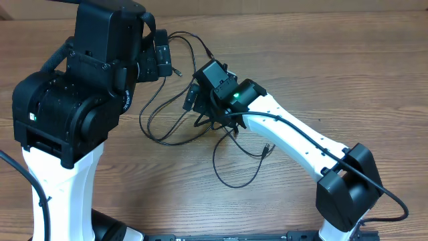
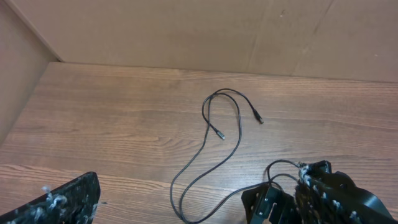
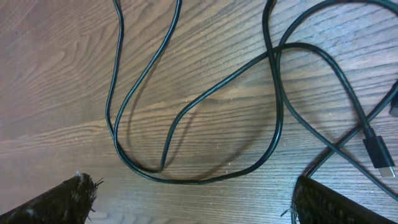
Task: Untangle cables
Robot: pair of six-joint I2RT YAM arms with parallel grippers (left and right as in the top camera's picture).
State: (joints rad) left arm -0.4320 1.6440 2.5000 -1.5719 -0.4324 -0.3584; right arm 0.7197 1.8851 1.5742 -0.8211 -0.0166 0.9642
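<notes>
My right gripper should next move down and to the right in the wrist view, onto the curved piece of cable below, because that piece is on top of the cable crossing.
Thin black cables [image 1: 164, 141] lie in loose overlapping loops on the wooden table, with a small plug end [image 1: 267, 148] toward the right arm. In the left wrist view one cable [image 2: 217, 163] runs out in a long loop ending in two plugs [image 2: 258, 117]. My left gripper [image 1: 162, 61] hangs open above the loops' far left side, its fingers [image 2: 62, 202] wide apart and empty. My right gripper [image 1: 195, 107] stands open low over the middle of the tangle. Between its fingers [image 3: 336, 202] the crossed cable loops [image 3: 186, 177] lie on the wood, and a USB plug [image 3: 379, 152] rests beside the right finger.
The wooden table [image 1: 348, 67] stretches to the right and back. A cardboard wall [image 2: 186, 31] closes the far side in the left wrist view. The right gripper's black body [image 2: 264, 202] shows close to my left gripper's right finger.
</notes>
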